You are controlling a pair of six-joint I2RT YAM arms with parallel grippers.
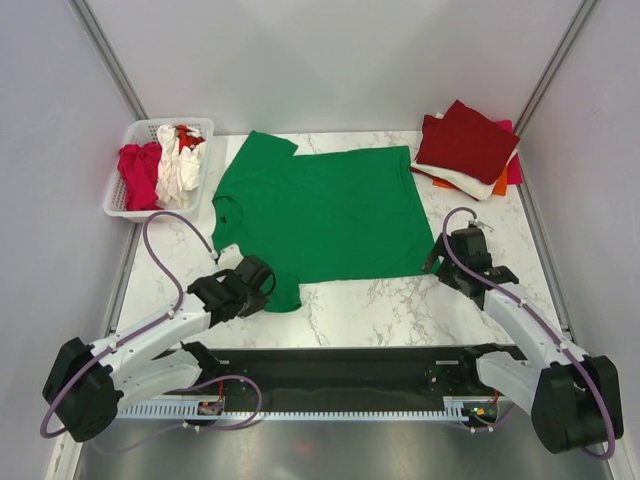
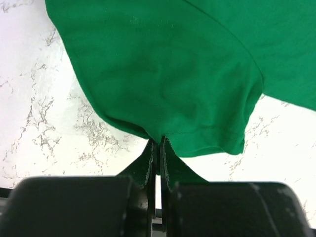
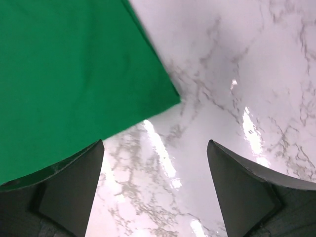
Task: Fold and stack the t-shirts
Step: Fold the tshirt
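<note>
I will lift my left gripper with the near sleeve, carry it outward onto the chest (image 1: 260, 207) beside the collar and then let go, because the t-shirt (image 1: 325, 212) lies spread flat.
A bright green t-shirt (image 1: 325, 212) lies spread flat on the marble table, collar to the left. My left gripper (image 1: 268, 285) is shut on the hem of its near sleeve (image 2: 197, 113), the cloth pinched between the fingertips in the left wrist view. My right gripper (image 1: 437, 258) is open and empty, low over the table beside the shirt's near right corner (image 3: 173, 98). A stack of folded shirts (image 1: 468, 148), dark red on top over white, orange and magenta, sits at the back right.
A white slatted basket (image 1: 128, 205) at the back left holds crumpled magenta (image 1: 139, 172), white (image 1: 178, 168) and red shirts. Grey walls enclose the table on three sides. A black rail (image 1: 330, 370) runs along the near edge between the arm bases.
</note>
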